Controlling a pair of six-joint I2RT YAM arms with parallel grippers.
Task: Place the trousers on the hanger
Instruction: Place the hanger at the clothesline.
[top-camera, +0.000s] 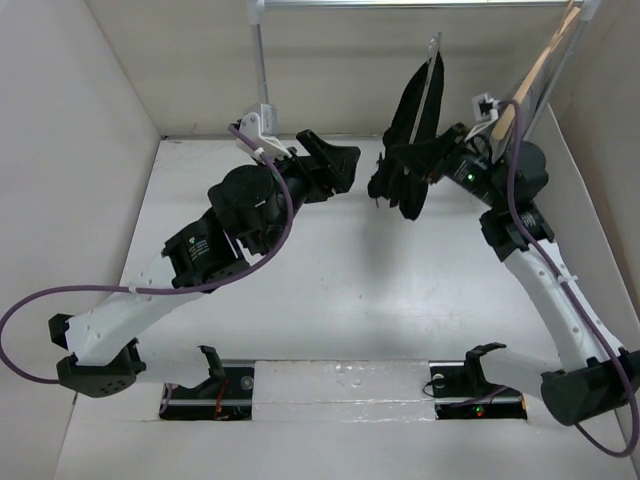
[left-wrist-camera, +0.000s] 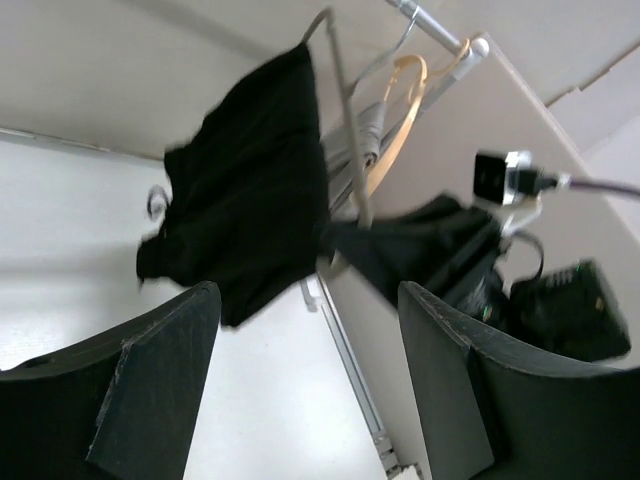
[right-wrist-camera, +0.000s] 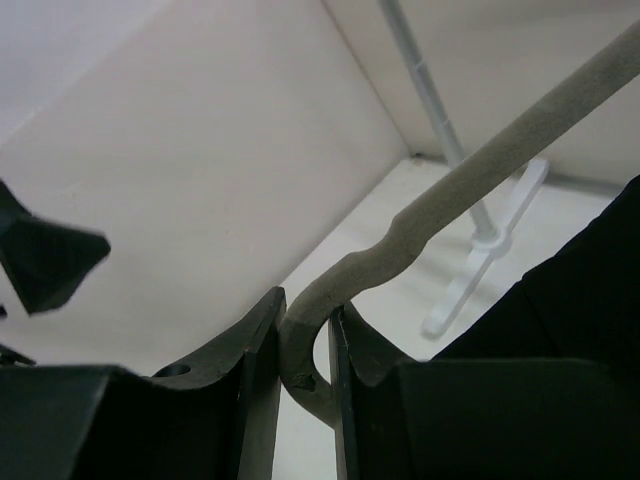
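Note:
My right gripper should next move outward and to the right in the top view to release the hanger on the bar (top-camera: 531, 3), because the wooden hanger hangs there.
The black trousers (top-camera: 408, 120) hang folded over the grey felt-covered hanger (top-camera: 433, 70), lifted above the back of the table. My right gripper (top-camera: 412, 160) is shut on the hanger's lower bend; in the right wrist view the felt-covered hanger (right-wrist-camera: 450, 200) is pinched between the two jaws of the right gripper (right-wrist-camera: 305, 340), with the trousers (right-wrist-camera: 580, 290) dark at the right. My left gripper (top-camera: 345, 168) stands open just left of the trousers, touching nothing. From the left wrist, the left gripper (left-wrist-camera: 305, 335) frames bare table, with the trousers (left-wrist-camera: 250, 190) and hanger (left-wrist-camera: 345, 130) beyond it.
A pale wooden hanger (top-camera: 535, 70) leans at the back right, also in the left wrist view (left-wrist-camera: 400, 110). A white rack post (top-camera: 262, 70) and its top rail (top-camera: 400, 3) stand at the back. White walls (top-camera: 80, 130) enclose the table on three sides.

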